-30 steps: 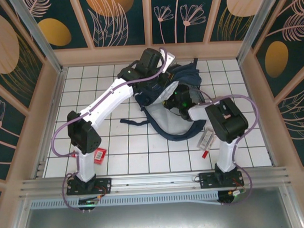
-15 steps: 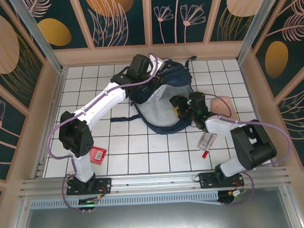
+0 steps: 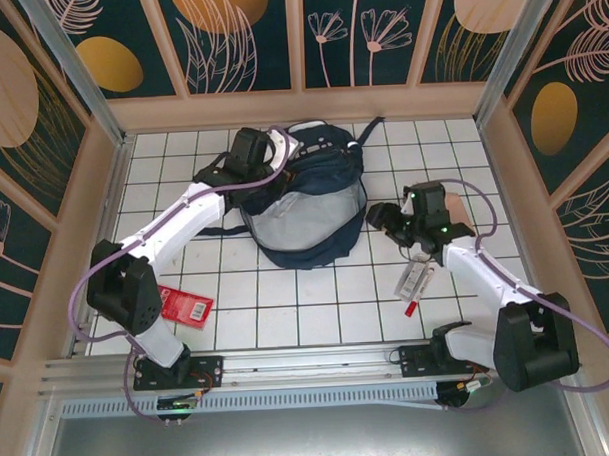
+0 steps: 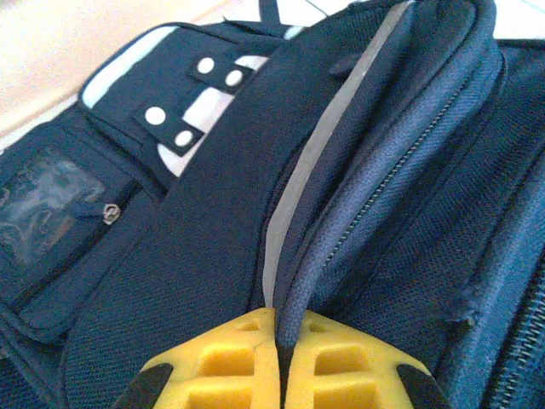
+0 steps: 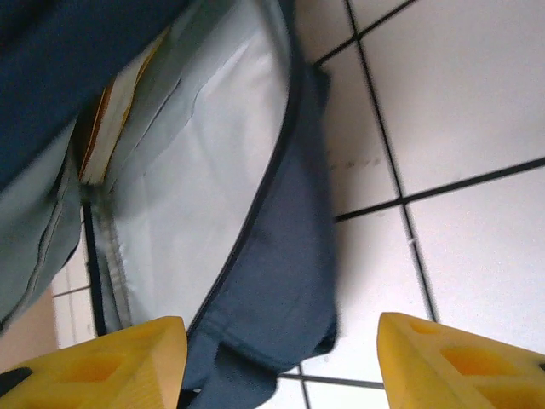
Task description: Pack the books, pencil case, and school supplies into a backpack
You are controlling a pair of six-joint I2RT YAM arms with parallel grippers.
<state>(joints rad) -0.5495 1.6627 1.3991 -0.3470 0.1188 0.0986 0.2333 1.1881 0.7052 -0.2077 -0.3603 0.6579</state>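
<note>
The left gripper brings the backpack's navy piped seam down over the opening next and releases the cloth. The backpack's grey-lined opening (image 3: 309, 223) still gapes below my left gripper, back toward my base.
The navy backpack (image 3: 318, 177) lies at the back middle of the table with its mouth open toward me, grey lining (image 3: 309, 226) showing. My left gripper (image 3: 280, 151) is at its back left top, shut on a navy piped seam of the backpack (image 4: 294, 281) beside the pale stripe. My right gripper (image 3: 377, 218) hangs open just right of the backpack, its fingers (image 5: 460, 358) astride the navy rim (image 5: 281, 290) and bare tile. A yellow book edge (image 5: 100, 128) shows inside. The peach pencil case (image 3: 463, 210) peeks out behind the right wrist. The red booklet (image 3: 187, 305) lies front left.
A whitish packet (image 3: 414, 276) and a red pen (image 3: 410, 306) lie on the tiles at the front right, beside the right arm. A dark strap (image 3: 217, 231) trails left of the backpack. Wooden walls enclose the white tiled table (image 3: 307, 308).
The left gripper has dragged the backpack left and back by the seam. The right gripper has drawn out of the backpack's mouth to the right and now partly hides the pencil case.
</note>
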